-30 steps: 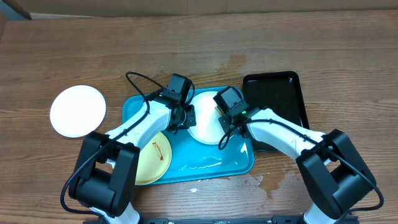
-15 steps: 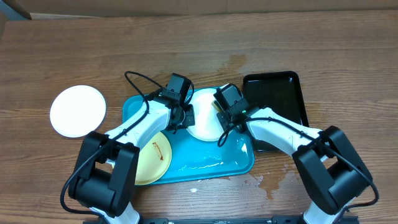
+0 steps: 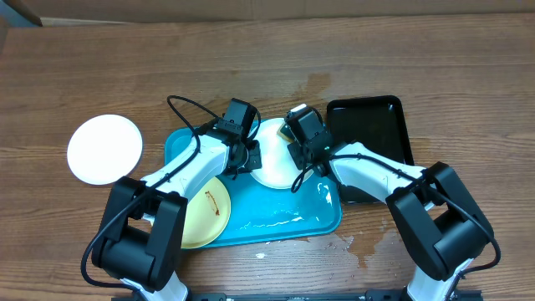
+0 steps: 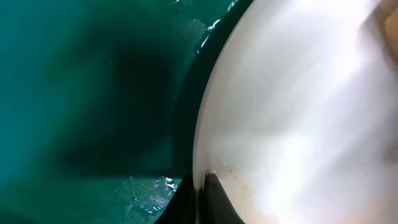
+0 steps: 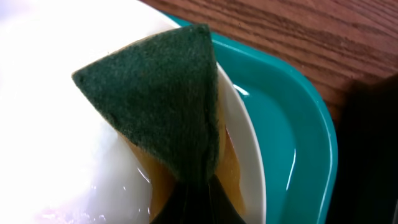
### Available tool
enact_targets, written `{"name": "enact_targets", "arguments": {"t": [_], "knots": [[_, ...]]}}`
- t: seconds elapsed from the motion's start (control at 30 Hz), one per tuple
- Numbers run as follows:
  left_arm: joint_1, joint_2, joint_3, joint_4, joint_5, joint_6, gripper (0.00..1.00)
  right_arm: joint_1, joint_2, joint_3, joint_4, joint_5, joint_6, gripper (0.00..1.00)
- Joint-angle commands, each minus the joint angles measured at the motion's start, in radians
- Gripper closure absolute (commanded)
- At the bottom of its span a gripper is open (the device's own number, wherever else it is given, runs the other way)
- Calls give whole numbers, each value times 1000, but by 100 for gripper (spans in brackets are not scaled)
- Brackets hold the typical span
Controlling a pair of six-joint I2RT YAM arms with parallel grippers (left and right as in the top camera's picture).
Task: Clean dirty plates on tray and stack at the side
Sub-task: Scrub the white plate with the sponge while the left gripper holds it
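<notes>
Next, my right gripper will lift across to the black tray (image 3: 369, 134) and lower to release the sponge, as that tray lies to its right in the overhead view.
On the turquoise tray (image 3: 284, 219) a white plate (image 3: 272, 167) lies at the far right. My left gripper (image 3: 253, 156) is shut on that plate's left rim; in the left wrist view its dark fingers (image 4: 214, 199) pinch the plate (image 4: 298, 112) edge above the tray (image 4: 93, 93). My right gripper (image 3: 292, 138) is shut on a green-and-yellow sponge (image 5: 161, 93) pressed on the plate (image 5: 56, 124) near its far rim. A pale yellow-green plate (image 3: 205, 213) with a brown smear lies at the tray's near left. Another white plate (image 3: 104, 149) rests on the table to the left.
A glossy black tray (image 3: 372, 125) stands just right of the turquoise tray, close to my right arm. Water pools on the turquoise tray floor (image 3: 276, 221), and a wet patch marks the wooden table (image 3: 359, 242) at its near right corner.
My right gripper has slid the sponge up and left across the white plate, toward its far rim. The left gripper and the plates have not moved.
</notes>
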Motion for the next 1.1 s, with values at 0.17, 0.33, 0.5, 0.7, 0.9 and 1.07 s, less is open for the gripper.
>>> {"name": "enact_targets", "arguments": {"t": [0.17,0.33,0.5,0.7,0.9,1.07], "knots": [[-1,2,-11,-10,-12,52,96,-74,64,-27,42,-269,-109,96],[-1,2,-11,-10,-8,52,96,-79,64,-24,58,-328,-182,96],[-1,2,-11,-12,-8,52,96,-79,64,-23,119,-332,-197,96],[-1,2,-11,-11,-6,52,96,-88,55,41,88,-403,-212,96],[-1,2,-11,-14,-6,52,96,-110,-3,106,47,-467,-210,96],[-1,2,-11,-14,-6,52,96,-150,-74,128,35,-491,-203,96]]}}
